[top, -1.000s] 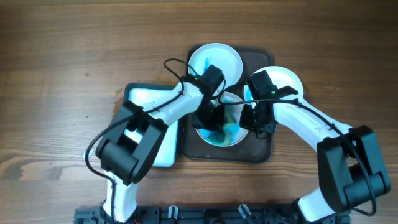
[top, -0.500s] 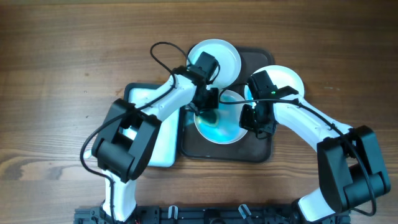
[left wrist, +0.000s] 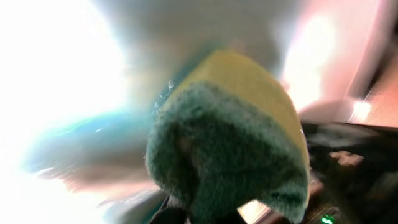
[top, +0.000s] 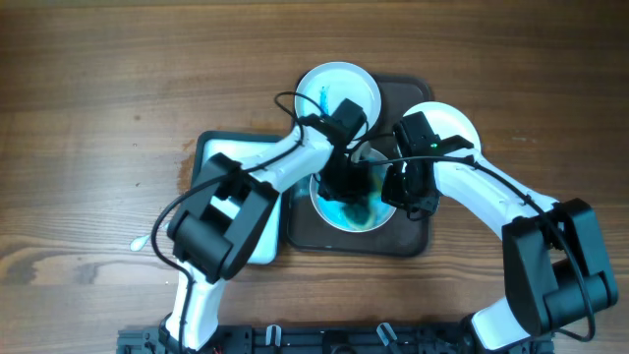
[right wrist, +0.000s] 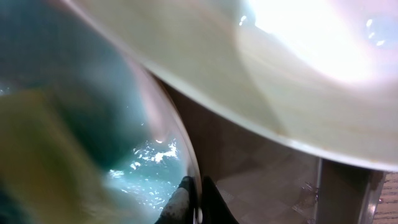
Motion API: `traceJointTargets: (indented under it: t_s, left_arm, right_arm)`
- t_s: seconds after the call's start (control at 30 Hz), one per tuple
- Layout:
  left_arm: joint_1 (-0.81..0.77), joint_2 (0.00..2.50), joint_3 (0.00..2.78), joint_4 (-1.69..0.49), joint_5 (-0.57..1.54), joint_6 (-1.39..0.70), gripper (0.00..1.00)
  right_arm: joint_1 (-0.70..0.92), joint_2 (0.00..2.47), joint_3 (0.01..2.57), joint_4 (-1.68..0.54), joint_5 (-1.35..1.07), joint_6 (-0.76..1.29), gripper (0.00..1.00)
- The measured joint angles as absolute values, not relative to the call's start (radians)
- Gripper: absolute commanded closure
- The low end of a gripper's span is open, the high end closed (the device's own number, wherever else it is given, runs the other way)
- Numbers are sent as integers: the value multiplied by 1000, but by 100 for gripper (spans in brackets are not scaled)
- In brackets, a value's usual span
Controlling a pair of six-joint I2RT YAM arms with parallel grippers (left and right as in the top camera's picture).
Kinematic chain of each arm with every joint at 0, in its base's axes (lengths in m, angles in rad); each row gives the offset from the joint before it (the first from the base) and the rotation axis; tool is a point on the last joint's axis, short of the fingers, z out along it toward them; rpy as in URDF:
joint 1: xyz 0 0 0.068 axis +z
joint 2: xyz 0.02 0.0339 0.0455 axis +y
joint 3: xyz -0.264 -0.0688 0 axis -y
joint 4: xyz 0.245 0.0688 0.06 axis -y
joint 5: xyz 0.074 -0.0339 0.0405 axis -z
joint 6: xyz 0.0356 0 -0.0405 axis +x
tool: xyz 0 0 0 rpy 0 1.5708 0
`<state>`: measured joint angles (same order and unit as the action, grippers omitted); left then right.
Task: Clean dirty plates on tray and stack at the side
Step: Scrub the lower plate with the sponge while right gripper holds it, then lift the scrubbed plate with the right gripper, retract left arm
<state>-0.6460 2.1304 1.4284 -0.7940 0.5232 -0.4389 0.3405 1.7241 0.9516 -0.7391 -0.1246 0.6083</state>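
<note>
I need to lift my left gripper off the plate next, then bring the sponge over the white tray beside the brown one.
A blue-smeared plate lies on the dark brown tray. My left gripper is shut on a green and yellow sponge and presses it onto this plate's middle. My right gripper is shut on the plate's right rim; the wet blue surface fills the left of the right wrist view. A second plate lies at the tray's far edge with a small blue mark. A third plate sits at the tray's far right corner, overhanging it, and also shows in the right wrist view.
A white rectangular tray lies just left of the brown tray, partly under my left arm. A small white scrap lies on the wooden table at the front left. Bare tray floor shows right of the held plate.
My left gripper has swept the sponge to the plate's left side and back again, smearing the blue. The right gripper has held its place on the rim.
</note>
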Motion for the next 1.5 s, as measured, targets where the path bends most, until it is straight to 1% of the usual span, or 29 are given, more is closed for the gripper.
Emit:
traceJointTargets:
  t_s: [0.07, 0.17, 0.23, 0.33, 0.5, 0.57, 0.6, 0.67, 0.7, 0.77, 0.8, 0.83, 0.87, 0.9, 0.93, 0.97, 1.03, 1.07, 1.1, 1.13, 1.27, 1.33, 1.4, 1.5]
  left_arm:
    - [-598, 2100, 1431, -884, 368, -437, 96]
    - [-546, 2075, 1431, -902, 182, -438, 96]
    - [-550, 2069, 1434, -914, 143, -438, 96]
    - [-542, 2043, 1445, -956, 178, -438, 96]
    - [-482, 1772, 1475, -991, 287, -437, 96]
    - [-419, 1619, 1491, -1080, 226, -436, 96]
    - [-376, 1576, 1499, -1138, 152, -434, 96]
    - [-310, 1559, 1493, -1184, 68, -434, 96]
    - [-302, 1560, 1489, -1187, 56, -434, 96]
    - [-224, 1578, 1325, -1076, -8, -434, 94]
    - [-213, 1590, 1276, -1052, -16, -435, 92]
    - [-197, 1595, 1171, -946, -18, -439, 86]
    - [-187, 1603, 1103, -907, -12, -441, 72]
    - [-177, 1614, 1026, -877, 7, -445, 66]
    - [-176, 1618, 1007, -873, 21, -448, 61]
    - [-176, 1618, 1005, -870, 36, -454, 54]
    - [-176, 1607, 1031, -891, 66, -454, 36]
    - [-176, 1596, 1060, -937, 75, -454, 30]
    - [-176, 1576, 1085, -965, 78, -446, 18]
    - [-175, 1523, 1154, -1011, 82, -452, 0]
    - [-116, 1343, 1282, -1051, 93, -451, 0]
    - [-48, 1243, 1302, -1052, 99, -461, 0]
    - [19, 1161, 1307, -1049, 101, -469, 0]
    - [110, 1036, 1308, -1050, 102, -476, 0]
  right_arm:
    - [340, 1724, 952, -739, -124, 608, 96]
    - [345, 1724, 953, -727, -135, 609, 96]
    - [351, 1724, 953, -721, -144, 609, 96]
    - [351, 1724, 953, -728, -148, 609, 96]
    - [350, 1724, 953, -737, -140, 608, 96]
    - [350, 1724, 953, -732, -138, 596, 96]
    - [350, 1724, 953, -727, -137, 578, 96]
    - [350, 1724, 953, -704, -136, 516, 96]
    - [350, 1724, 953, -697, -133, 475, 96]
    - [350, 1724, 953, -688, -131, 413, 95]
    - [350, 1724, 953, -688, -130, 398, 95]
    - [350, 1724, 953, -686, -129, 383, 94]
    - [350, 1724, 953, -686, -129, 374, 96]
    - [350, 1724, 953, -687, -125, 372, 96]
    - [350, 1724, 953, -687, -123, 379, 96]
    - [350, 1724, 953, -687, -123, 396, 96]
    - [350, 1724, 958, -707, -123, 407, 96]
    - [350, 1723, 968, -738, -123, 408, 96]
    - [350, 1722, 978, -763, -121, 414, 96]
    - [350, 1705, 1016, -816, -118, 414, 96]
    - [365, 1598, 1212, -976, -77, 352, 96]
    - [422, 1577, 1336, -1017, -36, 321, 96]
    - [509, 1572, 1385, -971, 3, 278, 96]
    - [683, 1574, 1392, -807, 129, 236, 96]
